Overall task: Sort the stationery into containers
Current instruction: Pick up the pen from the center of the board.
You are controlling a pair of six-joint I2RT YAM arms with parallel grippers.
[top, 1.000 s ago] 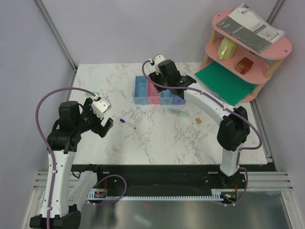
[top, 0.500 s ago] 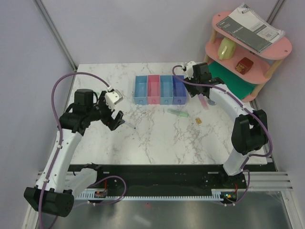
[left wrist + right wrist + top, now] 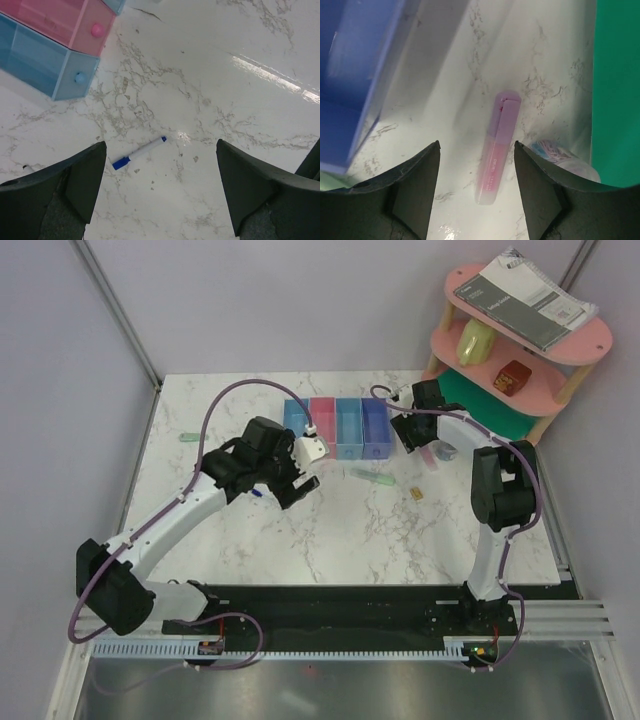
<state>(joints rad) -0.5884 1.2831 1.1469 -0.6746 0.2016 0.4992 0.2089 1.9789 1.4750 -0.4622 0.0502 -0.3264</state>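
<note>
Next, my right gripper lowers onto the cap end of the pink-purple marker (image 3: 497,150), turning slightly to line up, because the marker slants between its open fingers.
The four joined trays (image 3: 335,427) stand at the table's middle back, coloured light blue, pink, light blue and purple-blue. My left gripper (image 3: 296,483) is open and empty, high over the marble in front of them. The blue-and-white pen (image 3: 139,153) lies below, in view between its fingers, nearer the left one, and shows partly in the top view (image 3: 258,492). My right gripper (image 3: 416,437) is open and empty, right of the purple-blue tray (image 3: 355,65). The pink-purple marker (image 3: 497,150) lies between its fingers. The grey roll (image 3: 560,152) sits beside it. A pale green marker (image 3: 372,477) and the gold clip (image 3: 416,494) lie in front.
A second pale green marker (image 3: 190,437) lies at the far left. The green mat (image 3: 470,410) lies under the pink tiered shelf (image 3: 520,340) at the back right, with the spiral notebook (image 3: 520,297) on top. The pink tray (image 3: 55,20) and light blue tray (image 3: 40,60) show in the left wrist view.
My left arm has swung right, from the table's left to over the pen. My right gripper has moved from above the trays to their right side, down by the pink-purple marker.
</note>
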